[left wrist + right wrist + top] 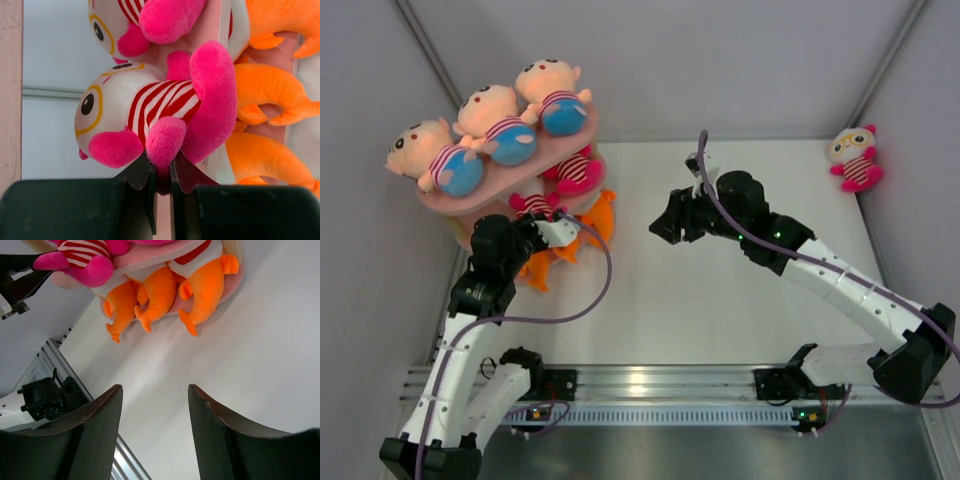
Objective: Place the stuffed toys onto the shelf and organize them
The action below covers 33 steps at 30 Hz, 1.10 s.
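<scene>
The part of the board beside the first doll lies outward of my left gripper. It needs to ease outward over the middle board and release the second doll's pink foot.
Three boy dolls lie side by side on the top board of the pink shelf. A white pink-eared doll lies on the middle board. My left gripper is shut on the pink foot of a second white doll and holds it at that board beside the first doll. It also shows in the right wrist view. A third white doll sits on the table at the far right. My right gripper is open and empty above the middle of the table.
Orange plush animals fill the shelf's lowest board, also in the left wrist view and the right wrist view. Grey walls close the left, back and right. An aluminium rail runs along the near edge.
</scene>
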{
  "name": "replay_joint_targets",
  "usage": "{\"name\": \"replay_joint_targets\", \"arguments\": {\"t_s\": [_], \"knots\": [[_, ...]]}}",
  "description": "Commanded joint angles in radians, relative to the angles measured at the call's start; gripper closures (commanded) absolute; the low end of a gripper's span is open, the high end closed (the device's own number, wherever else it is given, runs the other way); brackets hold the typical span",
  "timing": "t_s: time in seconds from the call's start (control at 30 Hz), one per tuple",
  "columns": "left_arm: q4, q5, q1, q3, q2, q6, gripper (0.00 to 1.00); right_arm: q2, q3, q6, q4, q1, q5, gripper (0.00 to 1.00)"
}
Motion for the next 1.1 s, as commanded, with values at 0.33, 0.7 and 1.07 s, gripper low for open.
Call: {"name": "replay_joint_targets", "arguments": {"t_s": [0.33,0.7,1.07], "knots": [[0.181,0.327,0.212,-0.004,0.076,0.097,1.0,-0.05,-0.016,-0.02,0.018,-0.048,-0.017,0.44],[0.205,0.39,0.231,-0.025,0.114,0.099,1.0,-0.032,-0.01,-0.022,0.021,-0.063,-0.036,0.44],[0.256,0.414,0.234,-0.047,0.128,0.083,0.79,-0.032,-0.01,-0.023,0.009,-0.081,-0.037,0.42]]}}
